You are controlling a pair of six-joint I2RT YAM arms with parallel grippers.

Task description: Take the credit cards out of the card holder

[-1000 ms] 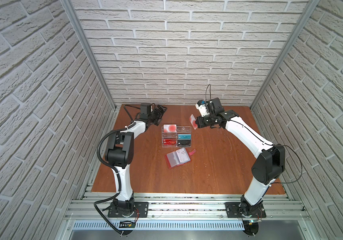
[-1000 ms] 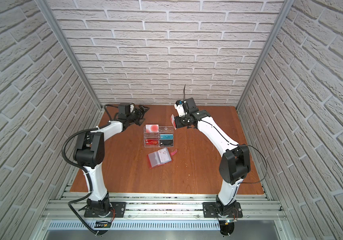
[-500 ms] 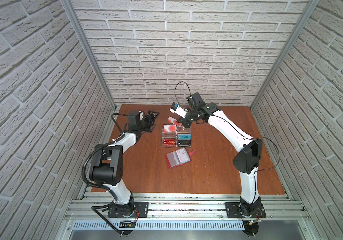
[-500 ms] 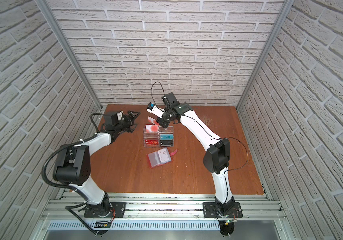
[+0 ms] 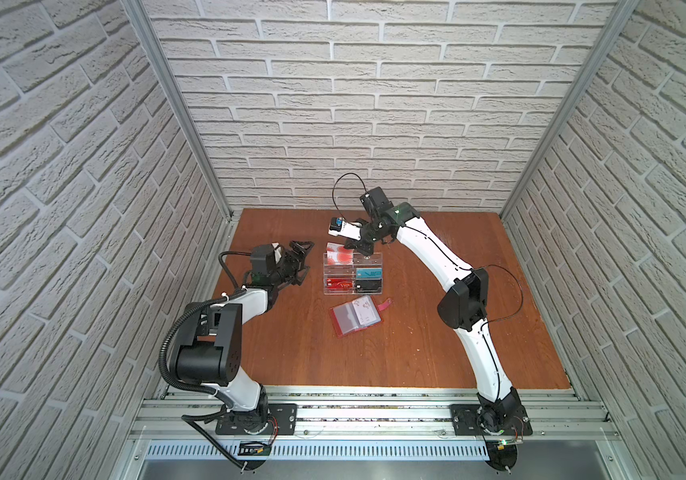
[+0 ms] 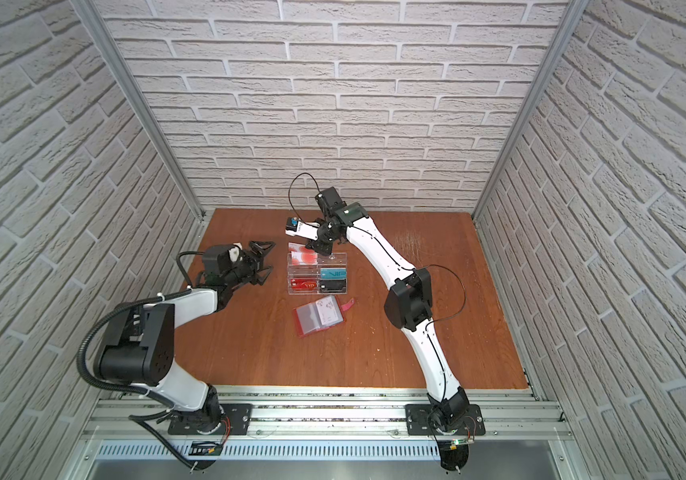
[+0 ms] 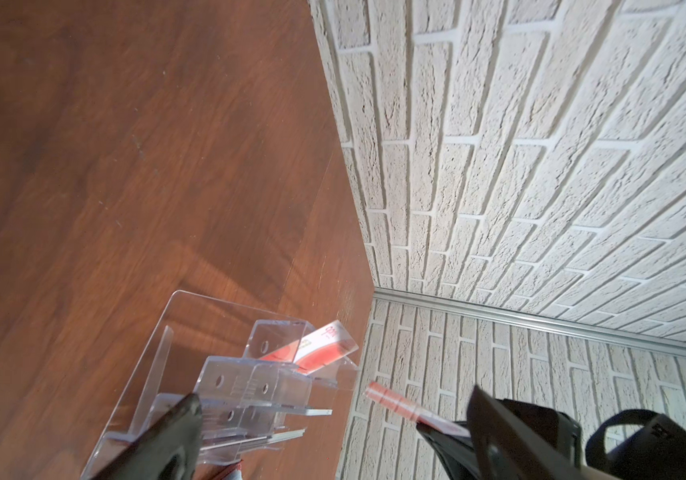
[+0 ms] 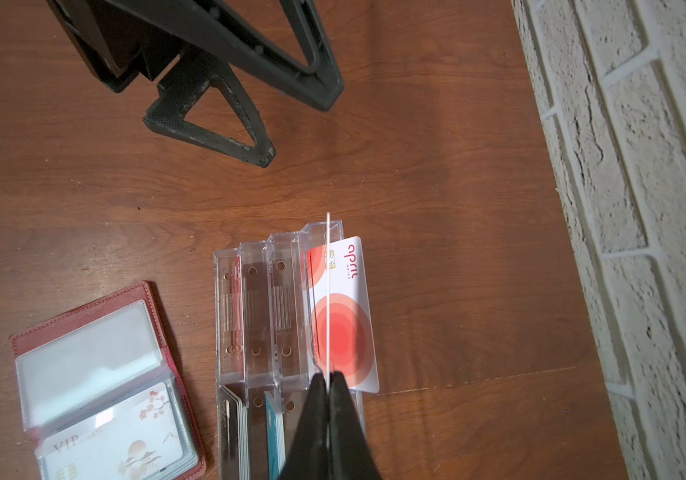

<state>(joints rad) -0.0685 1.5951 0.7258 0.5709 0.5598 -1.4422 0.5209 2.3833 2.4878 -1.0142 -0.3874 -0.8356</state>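
The thin credit card should go down in my right gripper to the rack's back level (image 5: 340, 257) (image 8: 319, 308) and be released, because another red-and-white card already leans in that slot.
The red card holder (image 5: 356, 318) (image 6: 318, 318) lies open on the table, in front of a clear rack. A white credit card with blossoms and "VIP" (image 8: 125, 440) shows through one of its clear sleeves (image 8: 83, 365). My right gripper (image 8: 327, 376) (image 5: 364, 249) is shut on a thin credit card (image 8: 328, 291), seen edge-on over the rack's back tier. That card's red-and-white face (image 7: 395, 405) shows in the left wrist view. My left gripper (image 5: 302, 262) (image 8: 296, 131) (image 7: 333, 436) hangs open and empty to the left of the rack.
The clear tiered rack (image 5: 353, 272) (image 6: 317, 274) holds a white card with red circles (image 8: 345, 324), a teal card (image 5: 368, 273), a red one (image 5: 339, 284) and a dark one (image 5: 368, 285). The brick back wall (image 8: 624, 208) stands close behind it.
My right gripper has carried the card leftward from beside the rack's far right to above its back tier. The left gripper has drawn back toward the front, still open.
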